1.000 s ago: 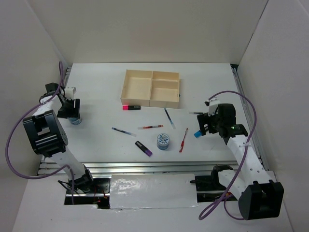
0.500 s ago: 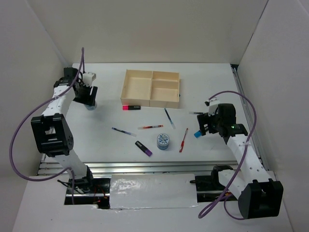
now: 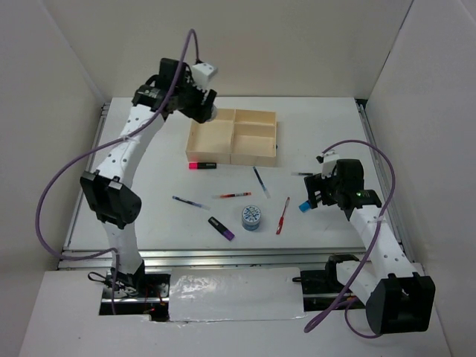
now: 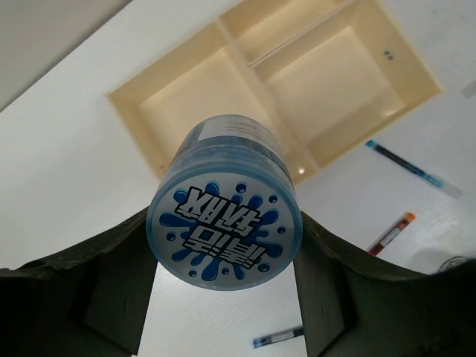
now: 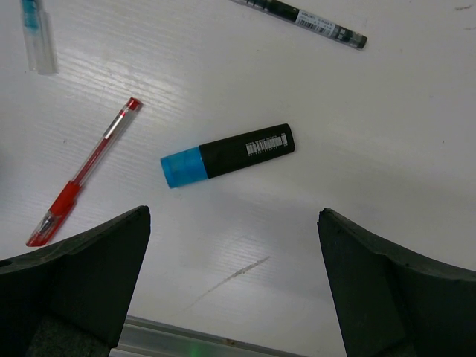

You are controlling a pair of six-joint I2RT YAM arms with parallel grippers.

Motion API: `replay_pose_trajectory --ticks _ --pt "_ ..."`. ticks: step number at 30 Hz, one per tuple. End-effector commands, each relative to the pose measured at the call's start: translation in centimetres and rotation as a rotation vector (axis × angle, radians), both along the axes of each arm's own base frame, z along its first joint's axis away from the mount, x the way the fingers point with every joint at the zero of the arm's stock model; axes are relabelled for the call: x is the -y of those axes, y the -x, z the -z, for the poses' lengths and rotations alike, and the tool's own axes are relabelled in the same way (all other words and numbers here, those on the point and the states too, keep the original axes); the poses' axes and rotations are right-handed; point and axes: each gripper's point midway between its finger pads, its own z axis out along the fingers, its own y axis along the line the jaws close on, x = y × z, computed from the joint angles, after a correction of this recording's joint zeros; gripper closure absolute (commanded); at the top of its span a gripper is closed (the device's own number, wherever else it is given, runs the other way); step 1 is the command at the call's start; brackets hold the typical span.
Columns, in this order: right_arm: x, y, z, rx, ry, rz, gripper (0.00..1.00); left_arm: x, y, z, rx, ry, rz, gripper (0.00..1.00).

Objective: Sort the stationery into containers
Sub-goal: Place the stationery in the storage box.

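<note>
Next, my left gripper swings over and lowers the blue jar into the tray's dotted section, since that lies below, to its right in the top view.
My left gripper (image 3: pixel 202 111) is shut on a round blue-white jar and holds it in the air over the far left corner of the beige plastic tray (image 3: pixel 233 137). In the left wrist view the tray's compartments (image 4: pixel 238 63) lie below the jar, with nothing in the parts I can see. My right gripper (image 3: pixel 317 192) is open and empty above a black highlighter with a blue cap (image 5: pixel 227 155). A second jar stands on the table, with a pink-ended highlighter (image 3: pixel 201 165) and a purple-ended highlighter (image 3: pixel 221 228).
Thin pens lie scattered in front of the tray: a red pen (image 3: pixel 282 215), a blue pen (image 3: pixel 261 182), a red-and-dark pen (image 3: pixel 231 195), another blue pen (image 3: pixel 191 202) and a black pen (image 3: pixel 301 174). White walls close in the table on three sides.
My left arm has swung from the table's left side up and to the right, carrying the jar to above the tray. The right arm has not moved.
</note>
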Motion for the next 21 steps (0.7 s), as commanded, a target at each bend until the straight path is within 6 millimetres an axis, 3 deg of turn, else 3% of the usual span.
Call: replay_pose_trajectory --ticks 1,5,6,7,17,21 --pt "0.1 -0.5 -0.3 0.016 0.0 -0.002 0.0 4.2 -1.2 0.0 0.022 0.046 0.052 1.0" --pt "0.3 -0.5 -0.1 0.012 0.0 0.005 0.0 8.9 -1.7 1.1 0.03 0.092 0.105 1.0" --pt "0.3 -0.5 0.0 0.007 0.0 0.006 0.0 9.6 -2.1 2.4 0.016 0.078 0.105 1.0" --pt "0.3 -0.4 0.1 0.004 -0.001 0.004 0.0 11.0 -2.0 1.9 0.03 0.08 0.122 1.0" --pt "0.2 -0.5 0.3 -0.012 -0.004 0.003 0.0 15.7 -4.0 7.6 -0.016 0.073 0.15 1.0" --pt "1.1 -0.5 0.5 -0.019 -0.007 0.037 0.0 16.4 -5.2 9.6 -0.008 0.059 0.126 1.0"
